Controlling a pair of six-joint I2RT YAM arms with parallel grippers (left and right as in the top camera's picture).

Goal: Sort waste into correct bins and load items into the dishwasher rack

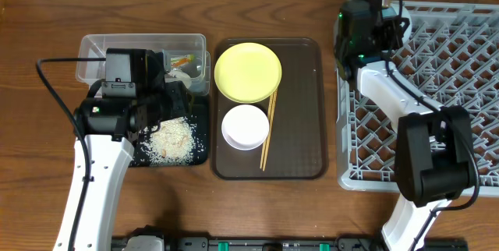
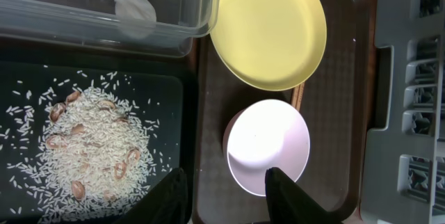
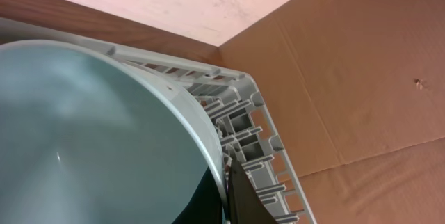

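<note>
My right gripper will next go down toward the rack's far corner on the tray side and release the light blue bowl's rim, because that corner is below it.
My right gripper (image 3: pixel 224 172) is shut on the rim of the light blue bowl (image 3: pixel 90 126), held over the far left corner of the grey dishwasher rack (image 1: pixel 437 103). My left gripper (image 2: pixel 226 175) is open and holds nothing. It hovers between the black tray (image 2: pixel 174 92), which holds the rice (image 1: pixel 171 140), and the white bowl (image 1: pixel 245 126). The yellow plate (image 1: pixel 247 72) and the chopsticks (image 1: pixel 267 130) lie on the brown tray (image 1: pixel 304 111). Crumpled white paper (image 2: pixel 132 5) lies in the clear container (image 1: pixel 93 48).
Brownish bits are mixed into the rice pile (image 2: pixel 90 140). The brown tray sits between the two bins and the rack. A cardboard sheet (image 3: pixel 361 78) lies beyond the rack's corner. Bare wooden table (image 1: pixel 257 212) runs along the front.
</note>
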